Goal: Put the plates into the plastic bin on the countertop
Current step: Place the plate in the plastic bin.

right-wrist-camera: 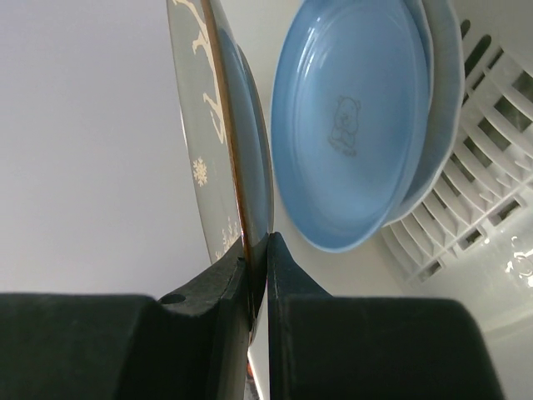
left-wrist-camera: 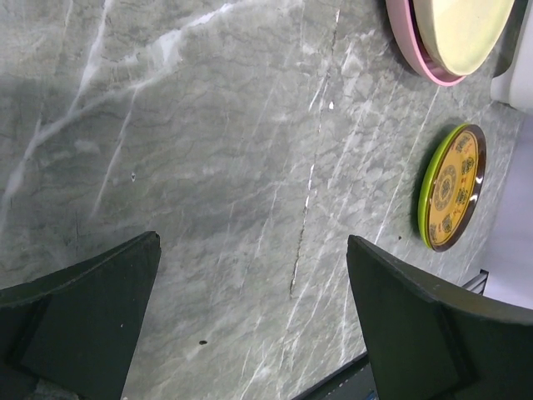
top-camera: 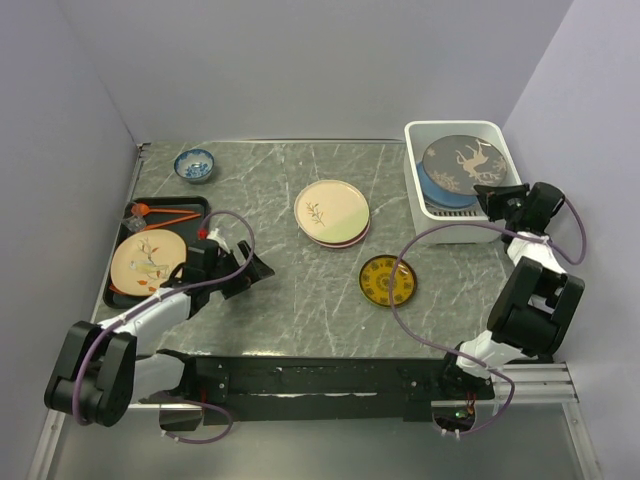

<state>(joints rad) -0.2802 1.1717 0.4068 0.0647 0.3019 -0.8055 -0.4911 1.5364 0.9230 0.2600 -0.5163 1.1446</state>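
I should shift my right gripper outward, and then I should lower the dark grey plate onto the blue plates (top-camera: 446, 190) (right-wrist-camera: 353, 123) in the white bin.
My right gripper (top-camera: 497, 197) (right-wrist-camera: 265, 242) is shut on the rim of a dark grey plate (top-camera: 465, 160) (right-wrist-camera: 212, 125) with a pale deer and snowflake pattern, holding it over the white plastic bin (top-camera: 455, 228) (right-wrist-camera: 475, 208). Blue plates (top-camera: 438, 190) (right-wrist-camera: 350, 117) lie inside the bin beneath it. On the countertop (top-camera: 280, 300) (left-wrist-camera: 208, 125) sit a cream sprig plate (top-camera: 332, 210) (left-wrist-camera: 462, 29) stacked on a pink one (left-wrist-camera: 408, 50), and a small yellow-patterned plate (top-camera: 388, 280) (left-wrist-camera: 454, 187). My left gripper (top-camera: 258, 272) (left-wrist-camera: 254, 250) hovers open over bare marble, holding nothing.
A black tray (top-camera: 195, 205) at the left carries a cream-orange floral plate (top-camera: 148, 262) and an orange utensil. A small blue-and-white bowl (top-camera: 194, 164) stands at the back left. Walls close in the left, back and right sides.
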